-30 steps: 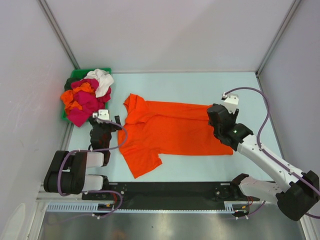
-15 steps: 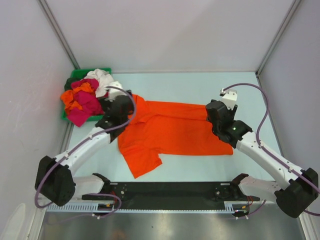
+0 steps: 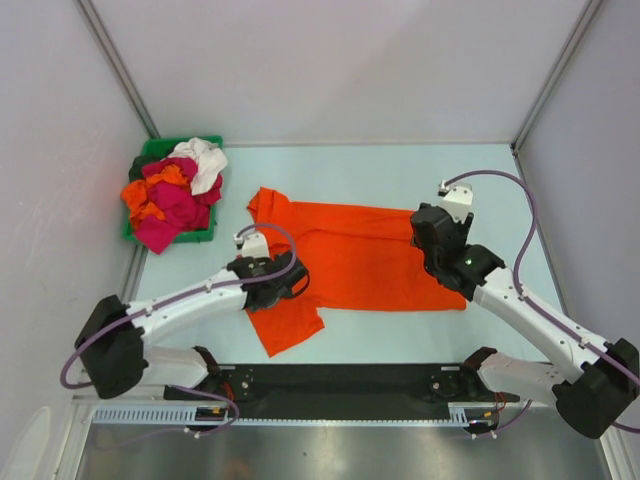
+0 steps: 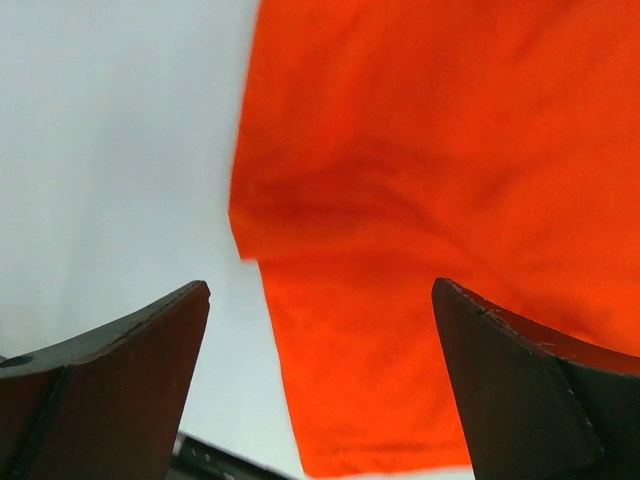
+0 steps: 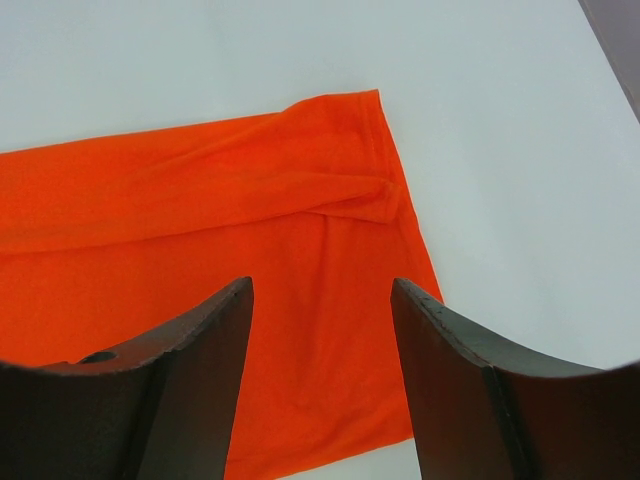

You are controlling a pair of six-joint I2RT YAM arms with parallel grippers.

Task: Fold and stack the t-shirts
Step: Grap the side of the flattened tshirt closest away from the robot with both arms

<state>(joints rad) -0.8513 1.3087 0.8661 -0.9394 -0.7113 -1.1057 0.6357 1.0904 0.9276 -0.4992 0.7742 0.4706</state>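
Note:
Next, my left gripper moves back and down onto the end corner of the t-shirt's near sleeve, as the sleeve juts toward the black bar.
A bright orange t-shirt (image 3: 360,262) lies spread flat on the table, collar end to the left and hem to the right. My left gripper (image 3: 290,283) is open and empty, hovering over the shirt's near-left sleeve. In the left wrist view (image 4: 320,288) the orange cloth (image 4: 450,200) fills the right side, with its edge between the jaws. My right gripper (image 3: 428,250) is open and empty above the shirt's right end. In the right wrist view (image 5: 322,285) the jaws frame the hem corner of the cloth (image 5: 200,210). More magenta, orange and white shirts (image 3: 175,195) are heaped at the far left.
The green plastic bin (image 3: 155,150) holding the heap stands in the far-left corner against the wall. Pale table surface (image 3: 400,170) lies beyond the shirt. A black rail (image 3: 340,380) runs along the near edge between the arm bases.
My left arm unfolded from near its base, swung out by the collar, then came back over the near-left sleeve. My right gripper barely moved. The shirt has not shifted.

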